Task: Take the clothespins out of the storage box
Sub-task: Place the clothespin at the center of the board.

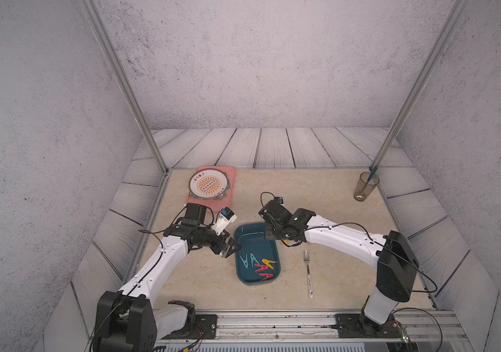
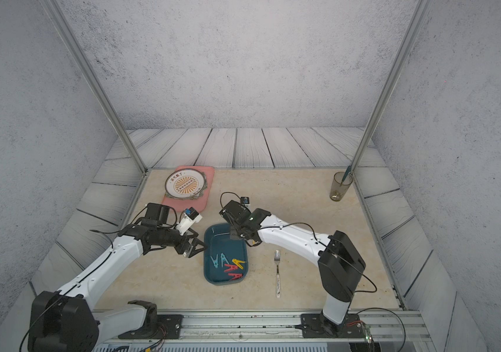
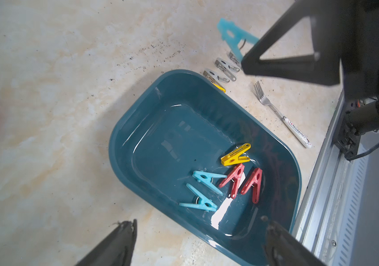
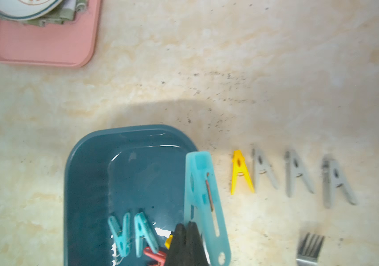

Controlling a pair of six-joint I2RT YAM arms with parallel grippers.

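Note:
The robot's right gripper should next move away from the box and go down to release on the tabletop beyond the last grey clothespin [image 4: 378, 188], because that spot is bare.
The dark teal storage box [image 1: 250, 239] lies at mid-table. On its floor lie two light blue clothespins [image 3: 208, 180], a yellow one [image 3: 235, 154] and two red ones [image 3: 253, 184]. My right gripper [image 4: 186, 226] hangs over the box's far right corner, shut on another light blue clothespin [image 4: 201, 191] that is up in the air. To the right of the box, one yellow clothespin [image 4: 241, 171] and three grey ones [image 4: 297, 172] lie in a row on the table. By the box's left rim my left gripper [image 3: 199, 221] stands open and holds nothing.
A metal fork [image 1: 308, 271] lies on the table right of the box. A pink tray [image 1: 231, 189] with a plate [image 1: 209, 183] sits at the back left. A glass [image 1: 365, 186] stands at the back right corner.

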